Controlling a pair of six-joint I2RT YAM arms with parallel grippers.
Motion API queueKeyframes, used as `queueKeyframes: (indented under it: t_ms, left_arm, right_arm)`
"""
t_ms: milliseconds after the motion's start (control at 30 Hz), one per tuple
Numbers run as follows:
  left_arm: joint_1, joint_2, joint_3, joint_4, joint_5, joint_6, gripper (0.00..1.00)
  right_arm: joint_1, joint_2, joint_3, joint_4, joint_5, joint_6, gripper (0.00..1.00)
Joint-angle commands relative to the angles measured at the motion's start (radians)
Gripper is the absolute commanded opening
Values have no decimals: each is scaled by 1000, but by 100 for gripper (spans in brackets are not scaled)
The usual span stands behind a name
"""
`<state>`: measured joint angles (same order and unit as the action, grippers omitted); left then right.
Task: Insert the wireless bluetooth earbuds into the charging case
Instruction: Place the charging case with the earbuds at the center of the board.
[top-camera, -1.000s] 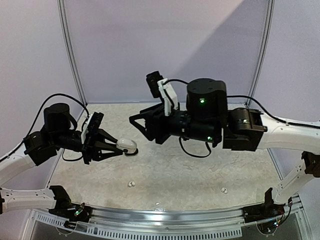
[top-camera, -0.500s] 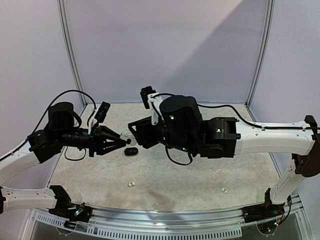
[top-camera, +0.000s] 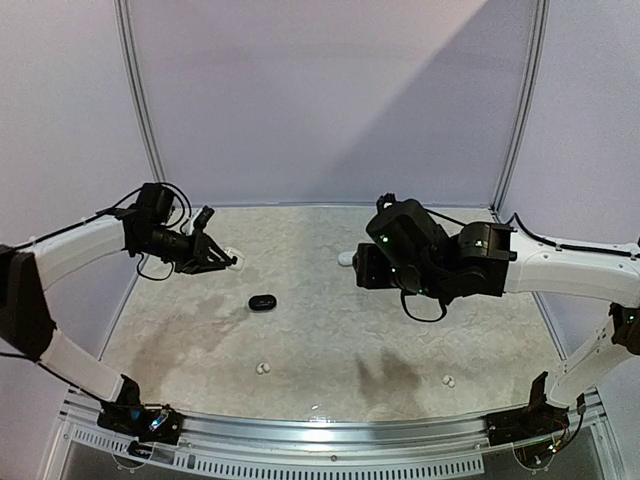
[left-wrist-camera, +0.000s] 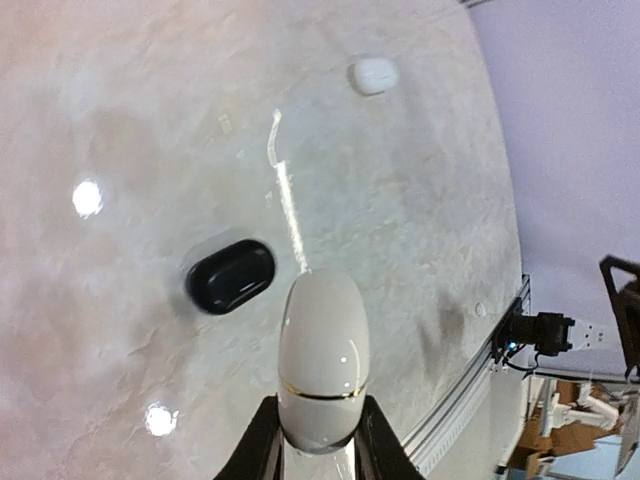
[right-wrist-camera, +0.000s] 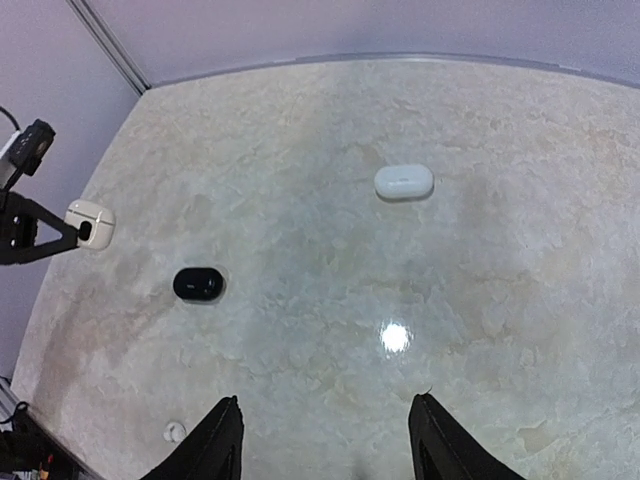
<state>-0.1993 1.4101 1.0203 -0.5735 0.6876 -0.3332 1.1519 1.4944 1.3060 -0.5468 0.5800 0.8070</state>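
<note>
My left gripper lowers the raised white case onto the bare tabletop beside the black case (top-camera: 263, 302) next and lets go of it, since that clear spot lies below.
My left gripper (top-camera: 222, 262) is shut on a closed white charging case (left-wrist-camera: 322, 350), which it holds above the table's left side and which sticks out past the fingertips. A closed black case (top-camera: 263, 302) lies on the table below and to the right of it. Another closed white case (right-wrist-camera: 404, 182) lies further back, near the centre. My right gripper (right-wrist-camera: 328, 450) hangs open above the table's middle with nothing between its fingers. One tiny white earbud (top-camera: 263, 368) lies near the front at the centre. A second white earbud (top-camera: 448, 381) lies near the front right.
The pale marbled table (top-camera: 330, 340) ends at a metal rail (top-camera: 330, 430) along the front. Lilac walls with upright poles (top-camera: 140, 100) close in the back and sides. My right arm's bulk (top-camera: 440, 260) hangs over the right half of the table.
My left arm has pulled back to the left with the white case in its grip. My right arm has drawn away to the right and its jaws have widened.
</note>
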Motion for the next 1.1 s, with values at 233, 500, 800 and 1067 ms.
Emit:
queueKeyframes:
  t_ms: [233,500,800,1067]
  left_arm:
    - [120,423,84,-25,-60,-39,0]
    - [141,499,-4,80,-52,-117,28]
    - [141,386,-20,-3,-120,-165,94]
    - [137,274,122,-266,-240,-67,99]
  right_arm:
    - [-1,24,-40,-97,-67,91,59]
    - [0,45,-27,-115,-83,118,60]
    - [-83,66,10,-70,-224,2,73]
    - [-387,275,278,-129,-667,-511,96]
